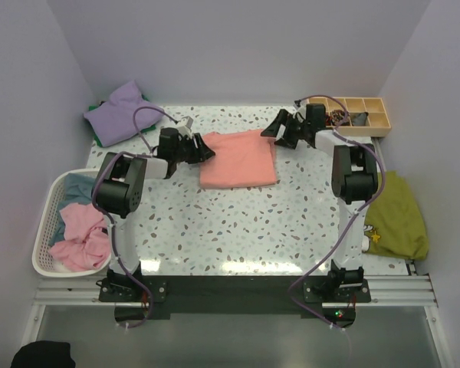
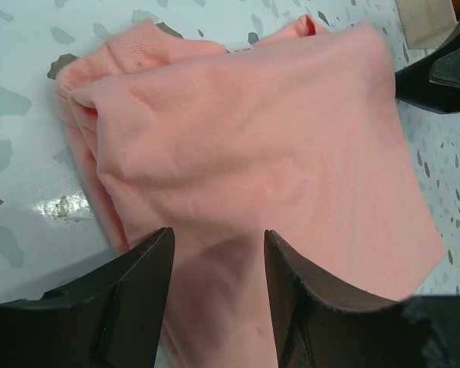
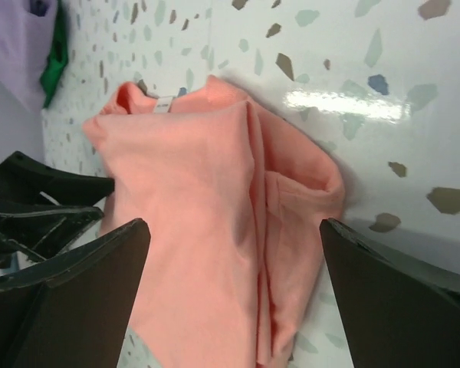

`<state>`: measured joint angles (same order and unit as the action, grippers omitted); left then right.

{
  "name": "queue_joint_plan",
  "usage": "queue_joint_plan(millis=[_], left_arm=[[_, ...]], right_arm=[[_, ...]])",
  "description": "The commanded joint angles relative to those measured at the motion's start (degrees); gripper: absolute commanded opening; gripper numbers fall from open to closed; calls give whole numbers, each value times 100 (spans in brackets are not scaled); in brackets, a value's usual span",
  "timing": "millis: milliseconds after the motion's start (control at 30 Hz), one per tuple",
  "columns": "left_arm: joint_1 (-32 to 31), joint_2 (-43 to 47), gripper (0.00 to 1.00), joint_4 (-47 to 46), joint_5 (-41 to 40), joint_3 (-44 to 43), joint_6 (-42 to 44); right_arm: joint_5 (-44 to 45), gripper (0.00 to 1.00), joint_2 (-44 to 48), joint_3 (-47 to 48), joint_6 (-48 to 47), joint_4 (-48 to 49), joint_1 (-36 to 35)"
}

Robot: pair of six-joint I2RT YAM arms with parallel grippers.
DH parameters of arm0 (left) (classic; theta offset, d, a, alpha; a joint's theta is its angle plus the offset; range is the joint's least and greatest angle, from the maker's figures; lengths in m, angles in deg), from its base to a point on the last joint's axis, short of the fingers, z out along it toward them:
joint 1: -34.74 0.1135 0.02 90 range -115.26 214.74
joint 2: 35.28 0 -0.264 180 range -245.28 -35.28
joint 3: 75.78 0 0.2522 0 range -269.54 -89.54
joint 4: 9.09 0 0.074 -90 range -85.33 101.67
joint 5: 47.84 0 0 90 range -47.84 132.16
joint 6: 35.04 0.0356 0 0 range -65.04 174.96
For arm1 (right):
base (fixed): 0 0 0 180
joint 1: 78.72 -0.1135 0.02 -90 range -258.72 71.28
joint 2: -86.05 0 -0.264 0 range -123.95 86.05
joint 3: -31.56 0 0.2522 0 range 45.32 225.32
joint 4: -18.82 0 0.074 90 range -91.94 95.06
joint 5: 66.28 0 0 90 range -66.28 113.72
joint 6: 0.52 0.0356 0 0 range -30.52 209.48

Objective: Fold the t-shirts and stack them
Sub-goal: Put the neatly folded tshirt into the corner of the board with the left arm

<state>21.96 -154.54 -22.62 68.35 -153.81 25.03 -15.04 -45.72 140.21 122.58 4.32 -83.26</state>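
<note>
Next, my left gripper moves down onto the t-shirt's edge facing the basket point(image 2: 185, 251), then shifts toward my right gripper.
The salmon-pink t-shirt point(image 1: 238, 159) lies folded into a rough square in the middle of the table. In the left wrist view the t-shirt point(image 2: 245, 130) fills most of the picture, its collar tag at the far edge. My left gripper point(image 1: 209, 149) is at its left edge, and its fingers point(image 2: 218, 234) stand apart over the cloth without pinching it. My right gripper point(image 1: 272, 130) hovers at the far right corner. Its jaws point(image 3: 234, 224) are spread wide above the folded side of the shirt point(image 3: 192, 199) and hold nothing.
A lavender shirt point(image 1: 121, 113) lies on a green one point(image 1: 97, 139) at the back left. A white basket point(image 1: 44, 201) on the left holds a pink shirt point(image 1: 83, 238) and a light blue one point(image 1: 77, 188). An olive-green shirt point(image 1: 395, 215) lies at the right edge. A wooden compartment tray point(image 1: 360, 115) stands back right.
</note>
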Motion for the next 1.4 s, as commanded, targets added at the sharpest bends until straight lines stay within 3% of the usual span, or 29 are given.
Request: queue_joint_plan(millis=[0,233,467,633,933,1033,1067,1133,1267,1367], left_arm=[[3,342,55,21,-325,28,154],[12,1000,60,-30,-1055,775,58],[-6,563,62,-276,-458,802,-117],[-23,-69,64,-593,261,486,-364],[-628,-870,64,57,299,-533,-338],[-875,-1151,40,101,290,-928,-425],[-928,-1239,19,153,290,-1225,-426],[-1060,-1494,0,408,290,-1561,-399],[-1096,-1618,0,487,290,-2105,-356],[-1017,-1451,0,1110,132,-2623,109]], right_arm=[[931,99,625,12,-900,-787,32],[1477,99,986,-50,-1236,-1245,32],[1170,99,845,-6,-1166,-1289,14],[1038,99,846,-76,-1166,-1280,14],[888,99,670,38,-1183,-1412,-56],[897,99,608,73,-1183,-1474,-74],[879,99,599,82,-1183,-1491,-83],[870,99,582,65,-1192,-1491,-74],[915,99,608,12,-1218,-1509,-83],[949,99,669,-14,-1236,-1535,-83]])
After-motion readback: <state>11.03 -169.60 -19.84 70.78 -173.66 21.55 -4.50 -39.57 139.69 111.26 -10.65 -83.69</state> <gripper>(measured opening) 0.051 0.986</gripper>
